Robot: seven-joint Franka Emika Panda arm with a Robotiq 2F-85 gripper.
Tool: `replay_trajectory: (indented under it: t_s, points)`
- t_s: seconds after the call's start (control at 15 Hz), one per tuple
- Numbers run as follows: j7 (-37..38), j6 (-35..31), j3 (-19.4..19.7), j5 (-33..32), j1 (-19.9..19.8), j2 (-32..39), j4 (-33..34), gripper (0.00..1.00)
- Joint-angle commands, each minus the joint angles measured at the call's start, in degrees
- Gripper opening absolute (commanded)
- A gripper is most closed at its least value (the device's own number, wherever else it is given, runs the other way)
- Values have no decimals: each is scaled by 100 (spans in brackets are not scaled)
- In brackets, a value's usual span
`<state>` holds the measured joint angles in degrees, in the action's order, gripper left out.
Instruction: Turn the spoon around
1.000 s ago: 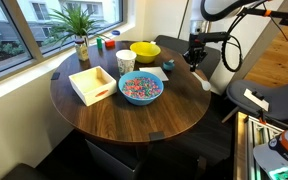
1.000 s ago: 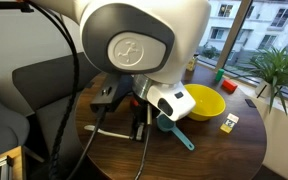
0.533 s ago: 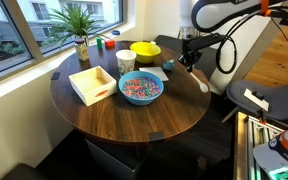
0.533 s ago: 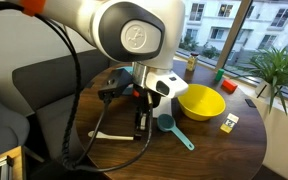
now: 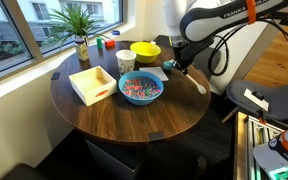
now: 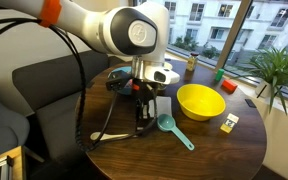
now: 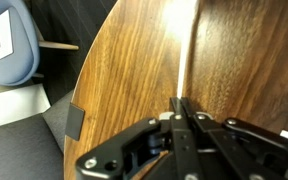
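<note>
Next, the gripper moves toward the blue bowl and releases the handle end on the bare wood beside it, as the spoon (image 5: 200, 84) lies near the table's edge.
The pale cream spoon (image 5: 200, 84) lies low over the round wooden table (image 5: 134, 120), near its edge. In an exterior view the spoon (image 6: 109, 133) has its bowl end pointing away from the gripper and its handle end reaching the fingertips. My gripper (image 5: 182, 68) points down at the handle end (image 6: 143, 124). In the wrist view the fingers (image 7: 184, 106) are pressed together, and the thin pale handle (image 7: 188, 70) runs out from between them over the wood.
A teal scoop (image 6: 174, 128) lies right beside the gripper, and a yellow bowl (image 6: 200, 101) stands behind it. A blue bowl of sprinkles (image 5: 141, 88), a cup (image 5: 125, 62), a white box (image 5: 91, 84) and a potted plant (image 5: 79, 28) stand further in. A dark sofa lies beyond the table edge.
The arm and wrist have swung over the table toward the yellow bowl, with the fingertips staying near the spoon's handle end. The spoon has shifted only slightly.
</note>
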<state>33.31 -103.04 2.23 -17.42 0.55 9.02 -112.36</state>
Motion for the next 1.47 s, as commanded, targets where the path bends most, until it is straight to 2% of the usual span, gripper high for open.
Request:
replay_trajectory:
  t_s: [0.0,0.47,1.2,1.33,1.4]
  points:
    - [160,406,-8,-397,183,380,433,1]
    - [271,249,-15,-738,415,758,768,1]
    - [296,-86,-42,-751,652,893,781,1]
    - [310,-123,-40,-755,666,883,767,30]
    - [315,-163,-38,-751,669,880,761,36]
